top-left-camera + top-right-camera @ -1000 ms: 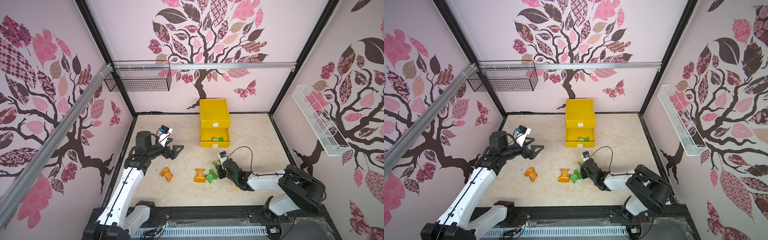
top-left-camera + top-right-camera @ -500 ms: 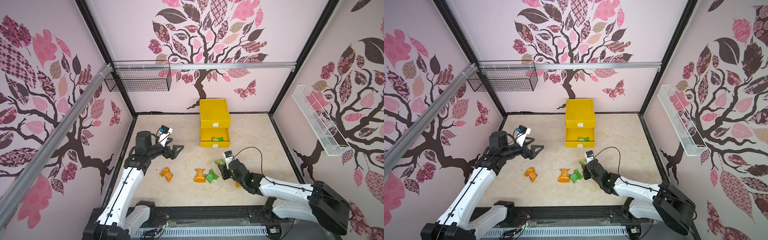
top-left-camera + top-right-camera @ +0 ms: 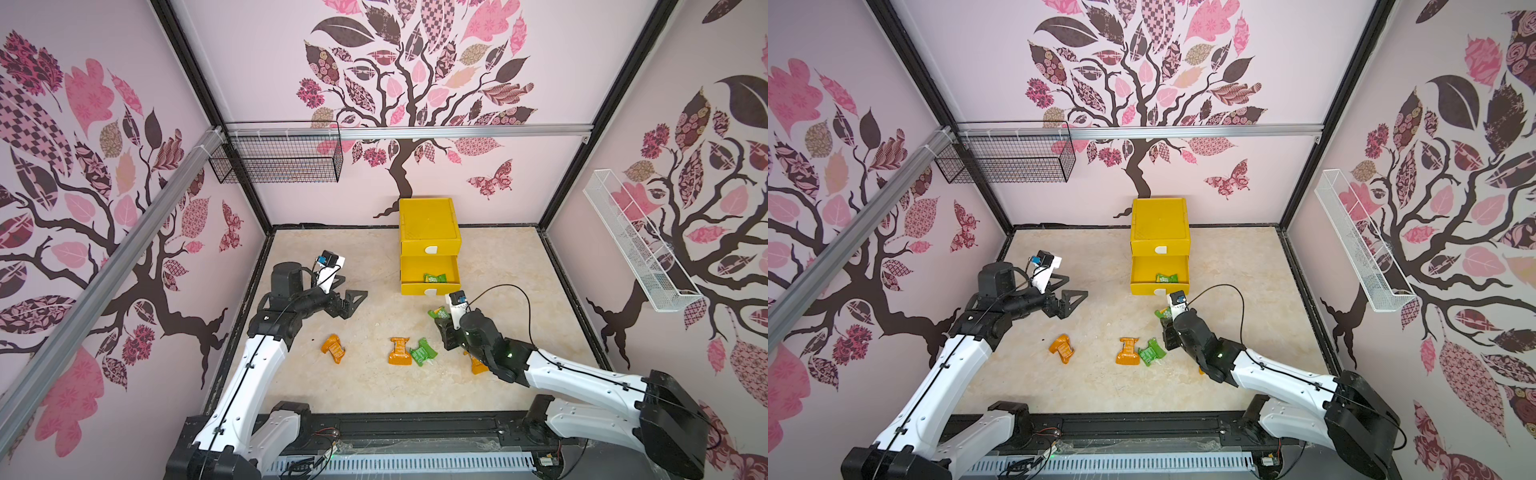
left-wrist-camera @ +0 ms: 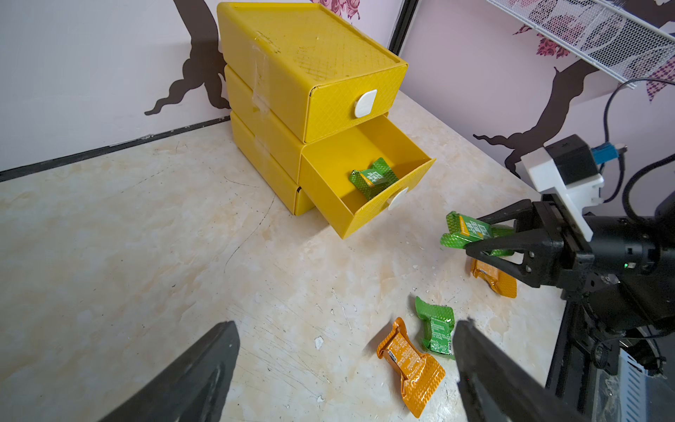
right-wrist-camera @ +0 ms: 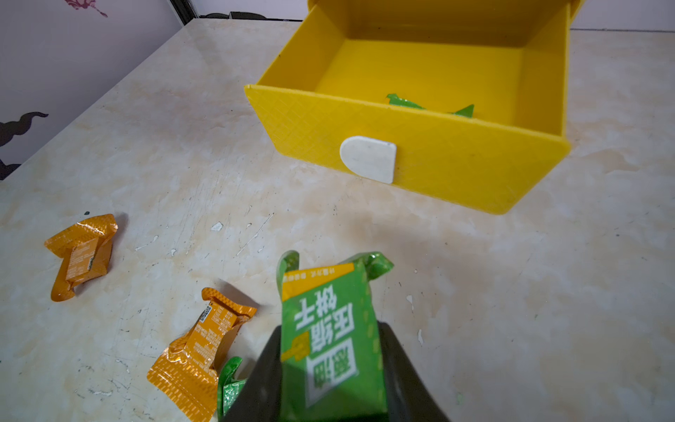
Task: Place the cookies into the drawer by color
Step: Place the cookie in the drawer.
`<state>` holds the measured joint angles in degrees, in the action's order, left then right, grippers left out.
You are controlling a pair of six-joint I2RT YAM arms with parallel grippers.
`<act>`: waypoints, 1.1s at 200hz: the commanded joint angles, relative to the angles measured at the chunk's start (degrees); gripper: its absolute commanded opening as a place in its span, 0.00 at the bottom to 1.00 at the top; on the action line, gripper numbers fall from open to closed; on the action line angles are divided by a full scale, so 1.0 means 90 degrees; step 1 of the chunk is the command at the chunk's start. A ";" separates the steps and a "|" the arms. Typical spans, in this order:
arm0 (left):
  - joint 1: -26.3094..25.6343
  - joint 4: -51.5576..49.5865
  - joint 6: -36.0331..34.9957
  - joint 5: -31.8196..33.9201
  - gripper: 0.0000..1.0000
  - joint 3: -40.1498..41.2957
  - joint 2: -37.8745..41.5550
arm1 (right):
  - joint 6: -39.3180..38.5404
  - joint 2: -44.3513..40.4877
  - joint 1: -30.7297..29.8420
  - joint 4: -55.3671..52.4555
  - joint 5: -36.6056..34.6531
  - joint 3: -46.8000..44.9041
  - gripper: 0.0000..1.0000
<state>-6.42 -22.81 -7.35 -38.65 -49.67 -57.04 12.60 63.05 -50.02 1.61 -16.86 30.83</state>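
I need to lift my right gripper and move it outward over the drawer's front panel to the empty space beside the green cookie inside. I should let go there, because the colors match.
The yellow drawer (image 3: 430, 232) cabinet stands at the back wall; its middle drawer is pulled out with one green cookie (image 3: 434, 277) inside. My right gripper (image 5: 330, 350) is shut on a green cookie (image 5: 328, 321), held just in front of the open drawer (image 5: 438, 164), seen in both top views (image 3: 1163, 312). On the floor lie an orange cookie (image 3: 333, 348), another orange cookie (image 3: 400, 351) touching a green cookie (image 3: 424, 352), and an orange cookie (image 3: 478, 365) partly under my right arm. My left gripper (image 4: 347, 329) hovers open and empty to the left (image 3: 353, 303).
A black wire basket (image 3: 282, 158) hangs on the back wall at the left. A white wire basket (image 3: 636, 245) hangs on the right wall. The beige floor (image 3: 374, 386) is bounded by walls and a black front rail (image 3: 395, 424).
My right arm has lifted its gripper. Its gripper has shifted slightly toward the drawer with the green cookie. The left arm has not moved.
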 commanded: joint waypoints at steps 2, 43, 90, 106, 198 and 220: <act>-0.0001 -0.0023 -0.0031 -0.0031 0.97 0.0035 0.0069 | -0.0327 0.0028 -0.0028 -0.0155 -0.0256 0.0539 0.19; 0.0004 -0.0002 -0.0031 -0.0051 0.97 0.0040 0.0092 | -0.0576 0.0376 -0.0019 -0.0014 -0.0584 0.1003 0.19; -0.0006 0.0002 -0.0038 -0.0048 0.97 0.0055 0.0107 | -0.0629 0.1285 0.0168 -0.0381 -0.0592 0.2078 0.19; -0.0005 -0.0012 -0.0049 -0.0022 0.97 0.0040 0.0106 | -0.0500 0.1599 0.0283 -0.0662 -0.0551 0.2500 0.19; -0.0010 -0.0036 -0.0072 -0.0028 0.97 0.0040 0.0137 | -0.0391 0.3191 0.0740 -0.1093 -0.0338 0.4033 0.22; -0.0030 -0.0006 -0.0066 -0.0042 0.97 0.0060 0.0170 | -0.0372 0.3462 0.0835 -0.1031 -0.0290 0.4221 0.23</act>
<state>-6.42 -22.85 -7.42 -38.65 -49.58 -56.45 8.43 91.39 -43.57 -6.74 -20.03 65.47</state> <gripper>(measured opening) 0.968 0.331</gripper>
